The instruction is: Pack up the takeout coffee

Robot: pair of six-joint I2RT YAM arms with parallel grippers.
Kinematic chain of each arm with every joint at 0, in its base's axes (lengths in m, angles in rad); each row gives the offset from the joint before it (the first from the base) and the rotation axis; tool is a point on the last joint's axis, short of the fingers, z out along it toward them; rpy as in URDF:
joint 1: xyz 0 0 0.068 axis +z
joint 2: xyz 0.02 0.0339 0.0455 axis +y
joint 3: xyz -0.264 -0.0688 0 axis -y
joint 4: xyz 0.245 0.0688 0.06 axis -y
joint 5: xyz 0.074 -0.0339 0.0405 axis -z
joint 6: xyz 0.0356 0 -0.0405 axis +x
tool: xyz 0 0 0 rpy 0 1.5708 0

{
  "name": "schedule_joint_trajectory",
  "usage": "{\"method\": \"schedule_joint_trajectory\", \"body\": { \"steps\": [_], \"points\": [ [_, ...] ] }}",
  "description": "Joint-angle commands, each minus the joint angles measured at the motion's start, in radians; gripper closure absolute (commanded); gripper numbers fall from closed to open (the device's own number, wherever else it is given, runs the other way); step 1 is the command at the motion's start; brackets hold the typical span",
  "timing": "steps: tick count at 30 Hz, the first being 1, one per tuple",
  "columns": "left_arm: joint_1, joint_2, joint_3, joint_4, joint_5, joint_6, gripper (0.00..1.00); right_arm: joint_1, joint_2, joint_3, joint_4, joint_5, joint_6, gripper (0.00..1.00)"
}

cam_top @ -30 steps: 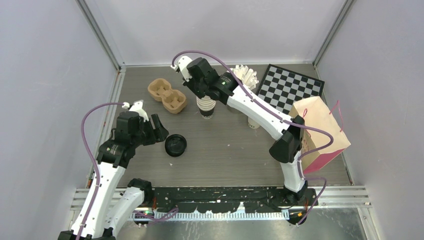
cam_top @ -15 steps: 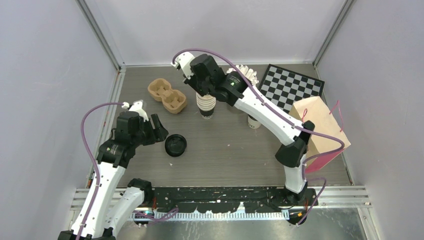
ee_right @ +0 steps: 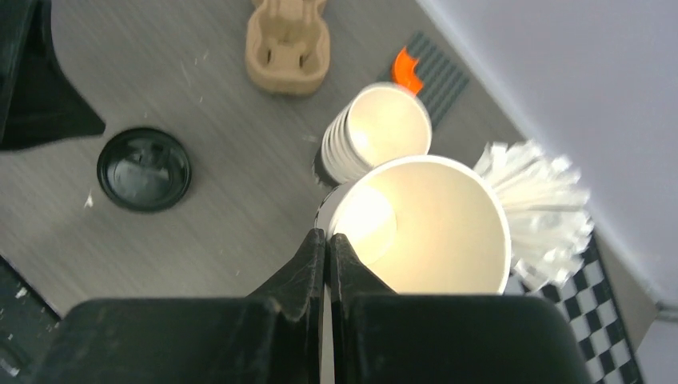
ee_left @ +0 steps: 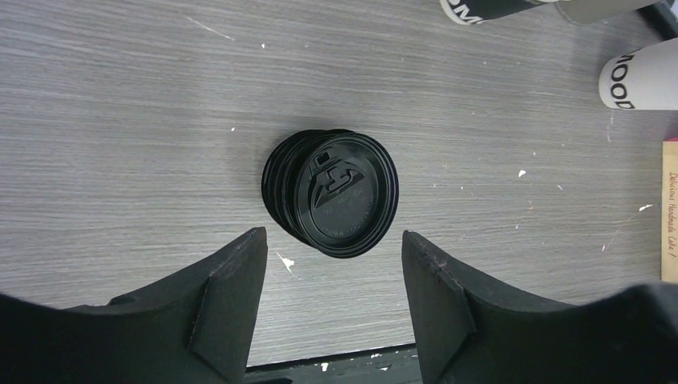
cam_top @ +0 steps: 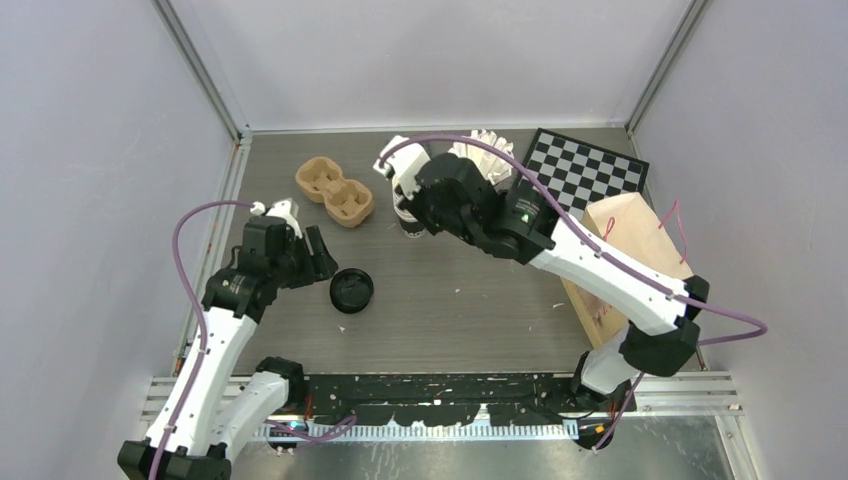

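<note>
My right gripper brings the cream cup back from the stack and down there next.
My right gripper (ee_right: 328,234) is shut on the rim of a lidless cream paper cup (ee_right: 424,224), one finger inside and one outside, and holds it above the stack of lidless cups (ee_right: 376,140). In the top view this gripper (cam_top: 408,190) hangs over the stack (cam_top: 411,226) at the table's back middle. My left gripper (ee_left: 332,240) is open and empty, its jaws just short of a stack of black lids (ee_left: 336,192) lying on the table (cam_top: 351,290). No cup with a lid on it shows in any view.
A brown pulp cup carrier (cam_top: 335,190) sits back left. A white cup with dark lettering (ee_left: 640,76) stands right of the lids. White packets (ee_right: 536,208), a checkerboard (cam_top: 580,175) and a kraft paper bag (cam_top: 625,230) are at the right.
My right arm has swung toward the middle and lifted, with one cup pinched off the top of the stack. The left arm has hardly moved.
</note>
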Motion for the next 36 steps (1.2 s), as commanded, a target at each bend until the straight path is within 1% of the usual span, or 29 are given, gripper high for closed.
{"method": "schedule_joint_trajectory", "body": {
  "steps": [1, 5, 8, 11, 14, 21, 27, 33, 36],
  "points": [
    [0.003, 0.065, -0.003, 0.0, 0.009, -0.037, 0.37, 0.01, -0.13, -0.203, 0.072, 0.04, 0.146, 1.0],
    [0.003, 0.17, -0.014, 0.005, 0.044, -0.077, 0.42, 0.025, -0.221, -0.427, 0.133, 0.027, 0.215, 1.0],
    [0.003, 0.229, -0.03, 0.034, 0.061, -0.105, 0.46, 0.042, -0.257, -0.549, 0.154, 0.029, 0.267, 1.0],
    [0.002, 0.256, -0.065, 0.082, 0.058, -0.133, 0.5, 0.07, -0.287, -0.683, 0.201, 0.027, 0.306, 1.0],
    [0.001, 0.268, -0.099, 0.107, 0.054, -0.147, 0.56, 0.092, -0.307, -0.765, 0.234, 0.028, 0.331, 0.99],
    [0.001, 0.253, -0.132, 0.142, 0.05, -0.157, 0.61, 0.126, -0.32, -0.898, 0.312, 0.056, 0.368, 0.98],
    [0.001, 0.254, -0.137, 0.148, 0.057, -0.157, 0.67, 0.139, -0.31, -0.945, 0.357, 0.072, 0.373, 0.95],
    [0.001, 0.247, -0.134, 0.145, 0.067, -0.157, 0.84, 0.151, -0.291, -0.97, 0.427, 0.077, 0.376, 0.95],
    [0.001, 0.239, -0.131, 0.14, 0.073, -0.157, 0.9, 0.159, -0.266, -0.974, 0.464, 0.073, 0.381, 0.94]
  ]
}}
